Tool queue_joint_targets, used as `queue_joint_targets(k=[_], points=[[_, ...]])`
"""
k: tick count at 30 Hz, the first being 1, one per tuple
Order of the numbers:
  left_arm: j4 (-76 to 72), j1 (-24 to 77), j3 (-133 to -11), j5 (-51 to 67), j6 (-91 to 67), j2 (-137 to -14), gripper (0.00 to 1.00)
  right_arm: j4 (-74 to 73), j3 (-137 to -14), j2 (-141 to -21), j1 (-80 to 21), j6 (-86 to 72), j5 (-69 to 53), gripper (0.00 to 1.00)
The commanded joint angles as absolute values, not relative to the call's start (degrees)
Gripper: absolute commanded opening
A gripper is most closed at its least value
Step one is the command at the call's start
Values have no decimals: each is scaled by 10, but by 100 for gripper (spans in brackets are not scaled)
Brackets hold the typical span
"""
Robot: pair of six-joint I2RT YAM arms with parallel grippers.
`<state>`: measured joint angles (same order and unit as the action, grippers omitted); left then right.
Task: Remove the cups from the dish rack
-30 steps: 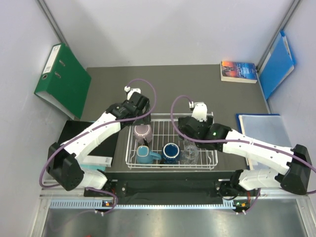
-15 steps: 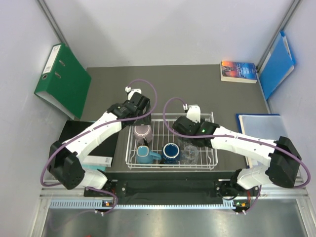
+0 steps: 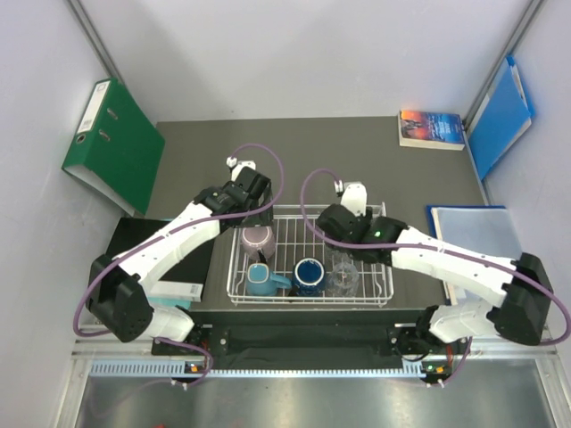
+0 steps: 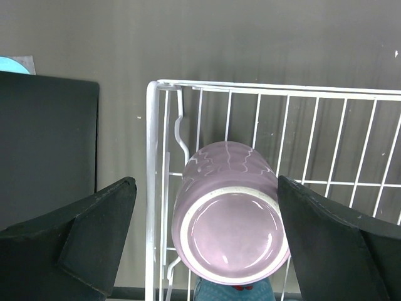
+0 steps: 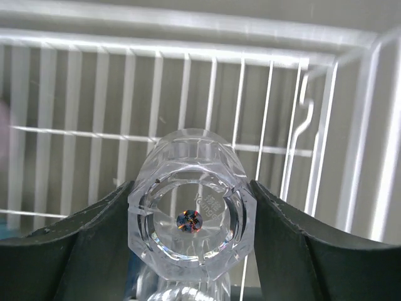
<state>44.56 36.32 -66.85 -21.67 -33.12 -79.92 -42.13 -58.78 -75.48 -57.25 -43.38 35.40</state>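
I will next lift my left gripper off the pink mug (image 3: 258, 239), move outward and turn toward my right gripper, onto the held tumbler's rim-end side (image 3: 335, 256), since the tumbler's base end is taken.
The white wire dish rack (image 3: 294, 217) holds an upturned pale pink mug (image 3: 258, 239), a teal-blue mug (image 3: 260, 280), a dark navy mug (image 3: 310, 273) and two clear tumblers (image 3: 343, 280). My left gripper (image 4: 205, 182) is open and straddles the pink mug (image 4: 229, 219), its left finger outside the rack wall (image 4: 152, 157). My right gripper (image 5: 191, 188) is shut on an upturned clear tumbler (image 5: 191, 219), with both fingers against its sides. The second tumbler (image 5: 182, 295) shows just below it.
A black pad (image 3: 134, 245) lies left of the rack. A green binder (image 3: 111, 143) leans at the far left. A book (image 3: 432, 128) and a blue folder (image 3: 501, 116) are at the far right, and another folder (image 3: 473, 223) lies right of the rack.
My right arm has shifted slightly left and back over the tumblers, and its elbow has swung. My left arm and the cups have stayed put.
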Motion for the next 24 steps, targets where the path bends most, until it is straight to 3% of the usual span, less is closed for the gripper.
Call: queue_joint_targets(k=[1,7,11,16,18,20,24], points=[[420,363,-691,-228,-327,-787,99,-394,-711,-688,-573,-360,393,0],[404,363,-738,-248,-333,-792,99,-401,-835,-712,-541,-292,397,0],[362,350,-771,-235,-370,-788,99,-322,-811,-697,-424,-327,244,0],[235,260,-751,-32,-449,-761,99,-157,-703,-664,-293,-398,3,0],[148,217,-720,139,-502,-773,99,-109,-672,-671,-276,-427,-86,0],[-41,204,-675,280,-549,-778,99,-51,-657,-678,-274,-448,-134,0],[-252,198,-593,359,-684,-789,99,-8,-643,-686,-274,-465,-168,0]])
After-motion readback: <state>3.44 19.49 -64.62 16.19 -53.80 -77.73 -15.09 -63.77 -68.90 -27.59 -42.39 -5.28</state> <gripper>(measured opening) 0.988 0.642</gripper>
